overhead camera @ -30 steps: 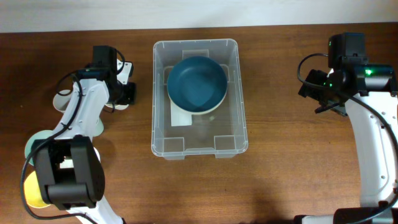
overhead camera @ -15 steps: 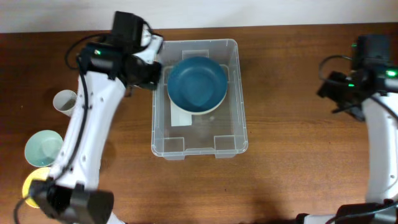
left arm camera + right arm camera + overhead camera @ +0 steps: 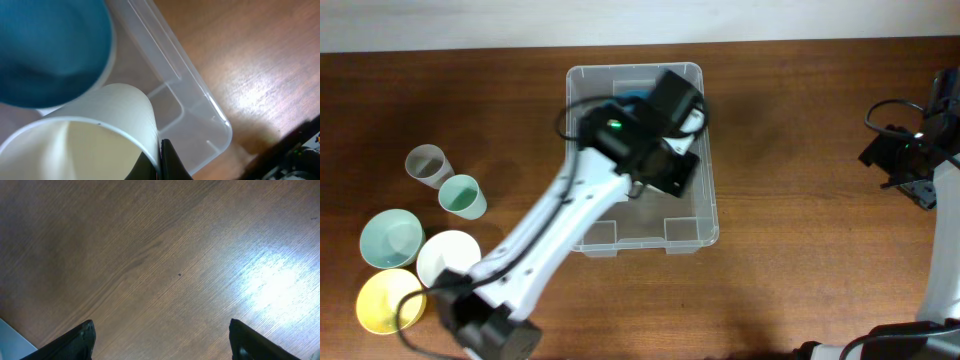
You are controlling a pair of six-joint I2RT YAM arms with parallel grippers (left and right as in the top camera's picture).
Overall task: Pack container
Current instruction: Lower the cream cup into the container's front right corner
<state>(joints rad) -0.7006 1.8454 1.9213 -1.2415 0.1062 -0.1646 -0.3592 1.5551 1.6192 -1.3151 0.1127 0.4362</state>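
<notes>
I need to lower my left gripper next toward the bare near part of the container's bottom, which is below it. I will release the cup there, where the blue bowl [image 3: 633,96] leaves room.
The clear plastic container [image 3: 692,238] stands mid-table with a dark blue bowl [image 3: 633,96] in its far half, mostly hidden under my left arm. My left gripper [image 3: 672,166] hovers over the container's right side. In the left wrist view the left gripper [image 3: 160,161] is shut on the rim of a white paper cup [image 3: 95,130], held beside the blue bowl [image 3: 50,50] and inside the container's wall [image 3: 197,92]. My right gripper [image 3: 908,176] is open and empty over bare wood at the far right; its fingers [image 3: 160,330] are spread wide.
On the left of the table stand a translucent grey cup [image 3: 427,163], a green cup [image 3: 463,196], a pale teal bowl [image 3: 390,240], a white bowl [image 3: 448,258] and a yellow bowl [image 3: 385,300].
My left arm swung from the cups at the left to over the container, carrying the white cup. My right arm drew back toward the right edge.
</notes>
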